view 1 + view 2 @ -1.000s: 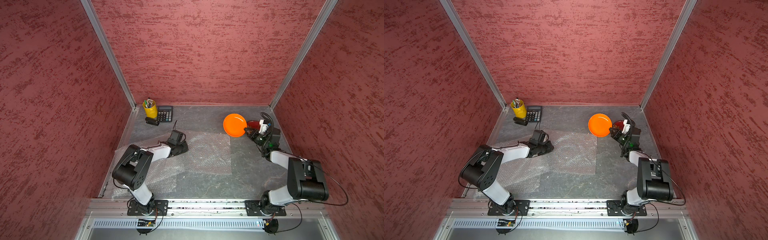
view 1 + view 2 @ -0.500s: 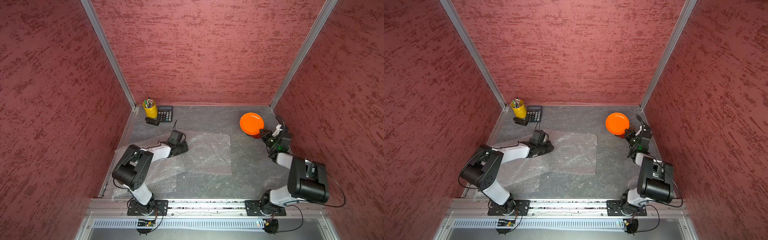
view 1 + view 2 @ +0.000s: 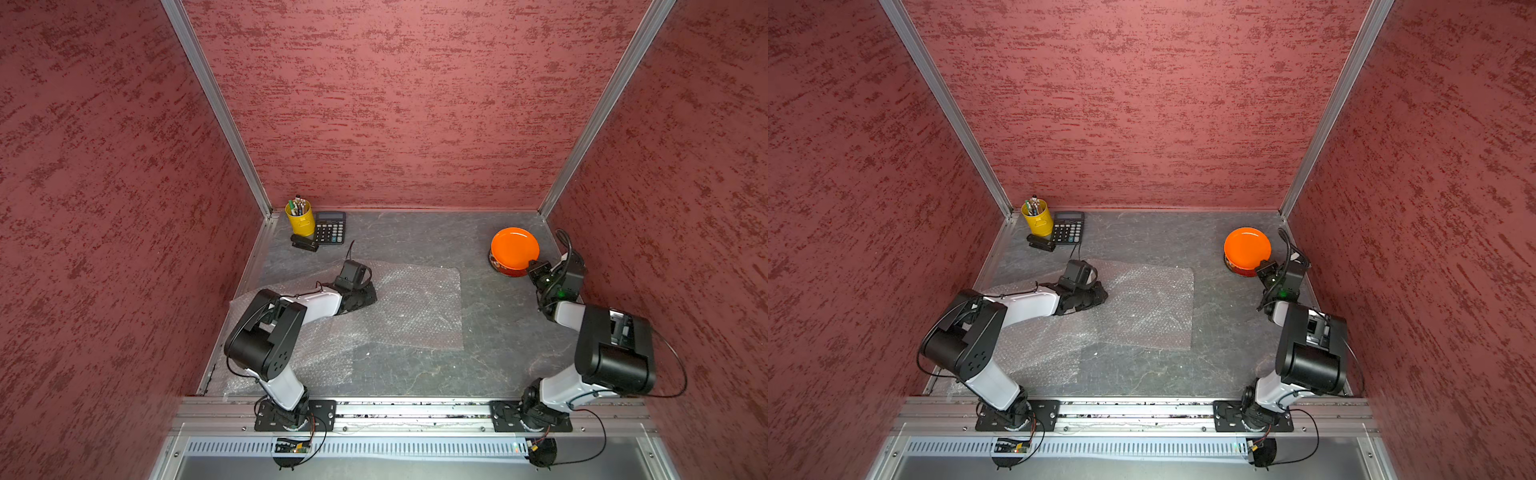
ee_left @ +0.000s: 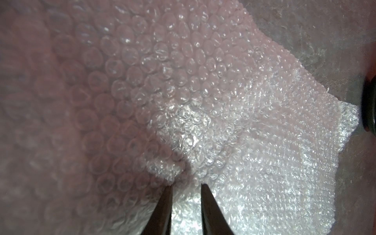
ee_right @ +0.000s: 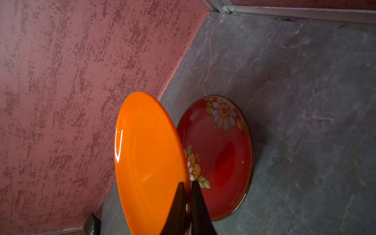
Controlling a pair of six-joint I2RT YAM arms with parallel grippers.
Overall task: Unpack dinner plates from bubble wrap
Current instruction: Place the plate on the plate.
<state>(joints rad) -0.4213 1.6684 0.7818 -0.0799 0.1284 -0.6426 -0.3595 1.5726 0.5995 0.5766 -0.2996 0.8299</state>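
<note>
My right gripper will next bring the orange plate down onto the face of the red flowered plate (image 3: 505, 271) (image 5: 221, 152) and let go of the orange plate's rim there, because the red flowered plate lies flat below.
In both top views the orange plate (image 3: 514, 248) (image 3: 1246, 247) hangs at the far right, just over the red flowered plate (image 3: 505, 271) (image 3: 1239, 271) lying on the table. My right gripper (image 3: 534, 268) (image 5: 188, 185) is shut on the orange plate (image 5: 148, 162) at its near rim; the red plate (image 5: 221, 152) lies flat behind it. The bubble wrap (image 3: 415, 303) (image 3: 1150, 307) is spread over the table's left and middle. My left gripper (image 3: 368, 297) (image 4: 186, 185) lies low on it, jaws narrowly apart, holding nothing, the wrap (image 4: 254, 132) lying beneath them. No black plate can be made out.
A yellow pen cup (image 3: 300, 216), a calculator (image 3: 330, 227) and a small black stapler (image 3: 304, 243) stand in the far left corner. The red side wall is close beside my right arm. A glossy black curved edge (image 4: 369, 105) shows beside the wrap.
My right gripper has carried the orange plate rightward, from beside the red plate to right over it. The left arm and the wrap have stayed still.
</note>
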